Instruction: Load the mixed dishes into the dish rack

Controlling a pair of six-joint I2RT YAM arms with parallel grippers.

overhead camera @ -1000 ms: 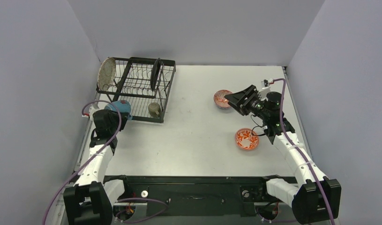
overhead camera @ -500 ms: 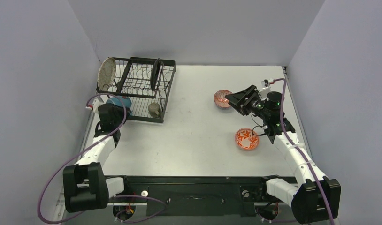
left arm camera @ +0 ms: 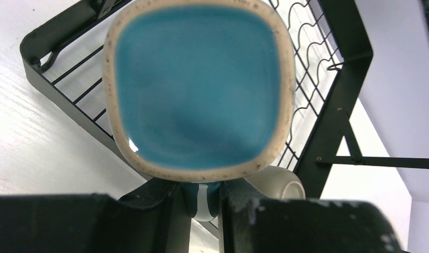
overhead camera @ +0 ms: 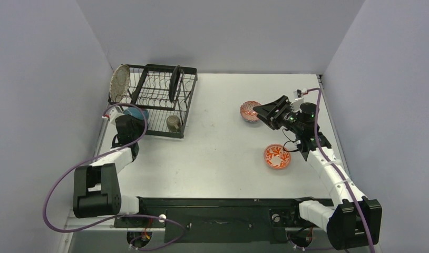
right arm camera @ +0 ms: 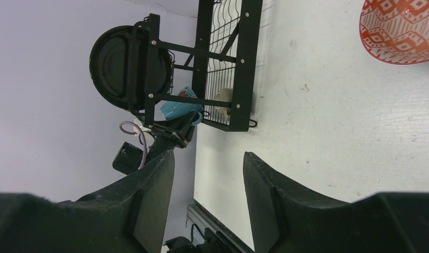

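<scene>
I will next lower the light-blue mug with my left gripper onto the empty wires of the rack's bottom beside the olive cup, and then let go of the mug's handle.
My left gripper is shut on the handle of the light-blue mug, which hangs at the near left corner of the black wire dish rack. In the left wrist view the mug fills the frame, its handle pinched between my fingers. The grey oval plate leans at the rack's left end. The black plate stands upright in the slots. The olive cup lies in the rack's near right part. My right gripper is open beside the far patterned bowl. A second bowl sits nearer.
Grey walls close in the table on three sides. The left arm's purple cable loops over the table's left edge. In the right wrist view the rack, black plate, mug and one bowl show beyond my open gripper.
The left arm has carried the mug away from the bases, up against the rack's near left corner, its elbow swinging in. The right arm has barely moved.
</scene>
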